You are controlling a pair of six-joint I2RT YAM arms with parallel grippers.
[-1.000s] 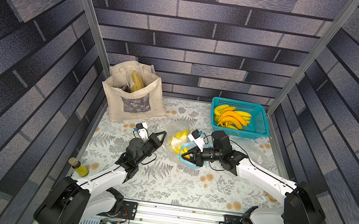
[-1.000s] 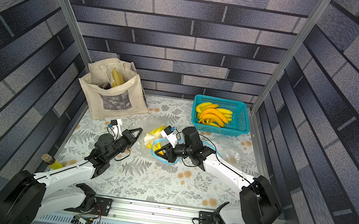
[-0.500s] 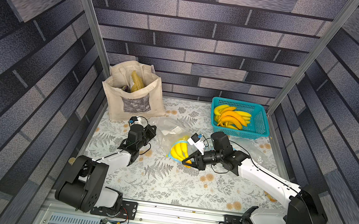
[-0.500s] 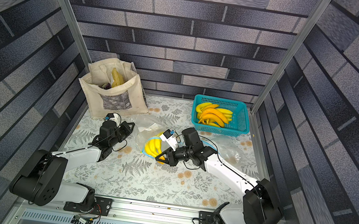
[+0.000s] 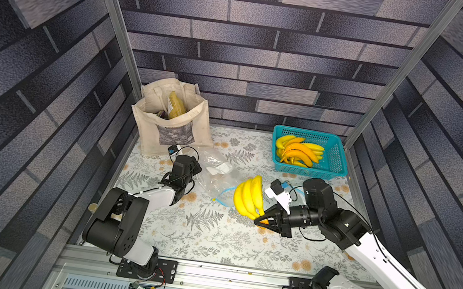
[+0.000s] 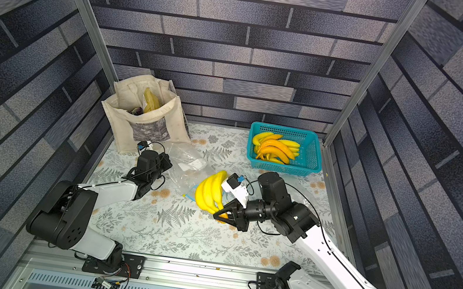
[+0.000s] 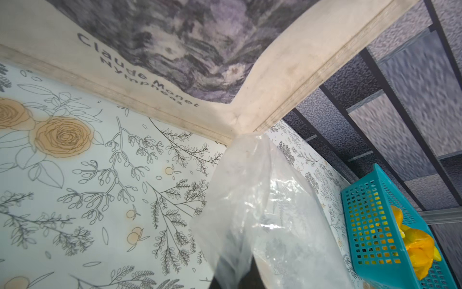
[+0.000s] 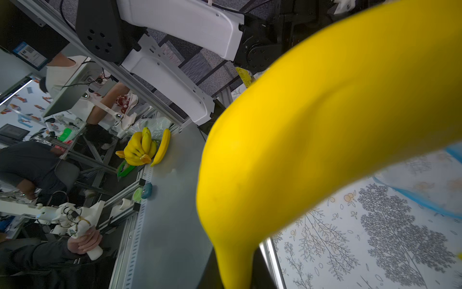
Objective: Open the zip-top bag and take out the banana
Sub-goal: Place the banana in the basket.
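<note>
The teal basket sits outward and already has bananas in it. My right gripper needs to turn outward, carry the bunch of bananas over the basket and release it inside.
A yellow banana (image 5: 247,196) (image 6: 209,193) bunch hangs by its stem from my right gripper (image 5: 262,218) (image 6: 222,213), which is shut on it. The fruit fills the right wrist view as banana (image 8: 312,125), with the stem between the right gripper (image 8: 235,280) jaws. The clear zip-top bag (image 5: 217,174) (image 6: 187,163) with a blue zip lies crumpled just left of the bunch, its blue mouth beside the fruit. My left gripper (image 5: 196,171) (image 6: 166,166) is shut on the bag's far end. In the left wrist view the bag (image 7: 262,212) rises from the left gripper (image 7: 240,280).
A cream tote bag (image 5: 172,118) stands at the back left, close behind my left gripper. A teal basket (image 5: 336,163) with several bananas sits at the back right. A small bottle (image 5: 92,208) stands at the table's left edge.
My right gripper has drawn the banana bunch out of the bag and toward the front. My left arm has pulled back toward the tote, dragging the bag with it.
</note>
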